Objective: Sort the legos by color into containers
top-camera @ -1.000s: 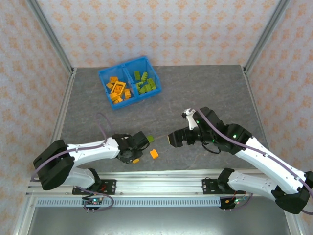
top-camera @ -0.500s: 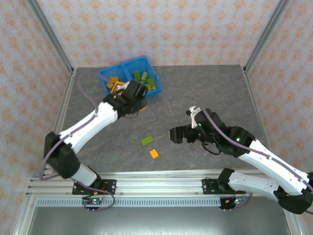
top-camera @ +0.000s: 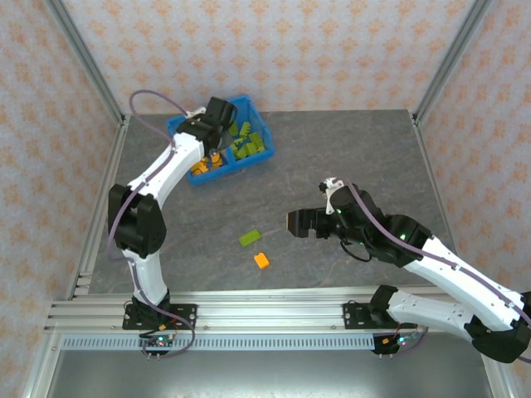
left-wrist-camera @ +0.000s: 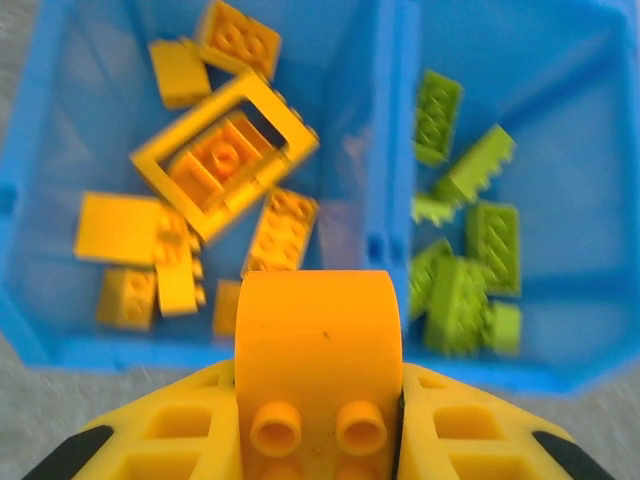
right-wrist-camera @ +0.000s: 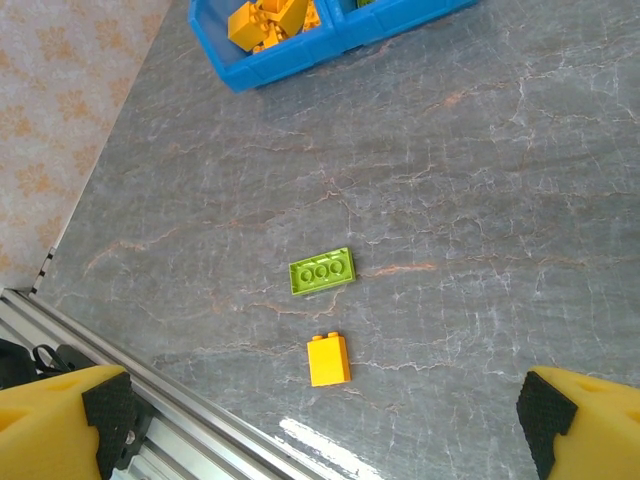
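Note:
The curved brick needs to go outward with my left gripper over the far end of the hollow orange frame and be let go there, since that section of the blue bin holds only orange bricks.
My left gripper is shut on a curved orange brick, held above the blue bin near its divider. The bin's left compartment holds several orange bricks and the hollow orange frame; the right compartment holds several green bricks. From above, the left gripper hovers over the bin. A green brick and a small orange brick lie loose on the table. My right gripper stands open just right of them, nothing between its fingers.
The grey marbled table spreads out to the right of the bin. A metal rail runs along the near edge, close to the loose orange brick. Frame posts rise at the back corners.
The left arm swung from the near table to above the bin, carrying the orange brick. The green brick now lies uncovered. The right gripper barely shifted.

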Robot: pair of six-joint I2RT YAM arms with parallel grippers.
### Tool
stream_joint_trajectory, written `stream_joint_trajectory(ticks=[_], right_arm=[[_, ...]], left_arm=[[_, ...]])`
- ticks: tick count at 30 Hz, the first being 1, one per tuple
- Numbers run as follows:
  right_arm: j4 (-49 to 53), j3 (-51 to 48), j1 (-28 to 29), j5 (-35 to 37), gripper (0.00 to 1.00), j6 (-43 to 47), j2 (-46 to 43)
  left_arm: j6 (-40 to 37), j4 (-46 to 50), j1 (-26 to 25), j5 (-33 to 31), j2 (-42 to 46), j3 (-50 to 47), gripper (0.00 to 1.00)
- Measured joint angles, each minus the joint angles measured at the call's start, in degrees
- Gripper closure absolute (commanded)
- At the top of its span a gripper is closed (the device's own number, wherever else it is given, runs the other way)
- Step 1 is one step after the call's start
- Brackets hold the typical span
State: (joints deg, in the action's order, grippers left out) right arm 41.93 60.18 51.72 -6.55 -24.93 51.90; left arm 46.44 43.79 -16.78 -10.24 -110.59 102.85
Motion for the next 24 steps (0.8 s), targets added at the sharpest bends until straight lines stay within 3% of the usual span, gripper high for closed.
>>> stream_joint_trajectory(ticks=[5, 11, 13, 19, 24], right_arm=[[0.00, 0.00, 0.00, 0.35, 0.00, -0.61, 0.00], [0.00, 0.00, 0.04, 0.66, 0.00, -1.11, 0.00], [0.02, 0.00, 0.26, 0.83, 0.00, -1.36, 0.00], [-0.09, 0.00, 0.44, 1.29, 0.01, -1.49, 0.11], [-1.07, 0.00, 0.44, 1.29, 0.00, -1.05, 2.69]], left_arm=[[-2.38, 0.61, 5.27, -0.20, -11.30, 10.86, 0.76], [-5.18, 2.03, 7.50, 0.76, -22.03, 22.88, 0.57], [-6.27, 2.54, 7.78, 1.01, -23.87, 26.36, 0.46], [-7.58, 3.50, 7.82, 1.60, -20.83, 27.23, 0.40], [-7.98, 1.86, 7.82, 5.27, -6.64, 13.99, 0.40]])
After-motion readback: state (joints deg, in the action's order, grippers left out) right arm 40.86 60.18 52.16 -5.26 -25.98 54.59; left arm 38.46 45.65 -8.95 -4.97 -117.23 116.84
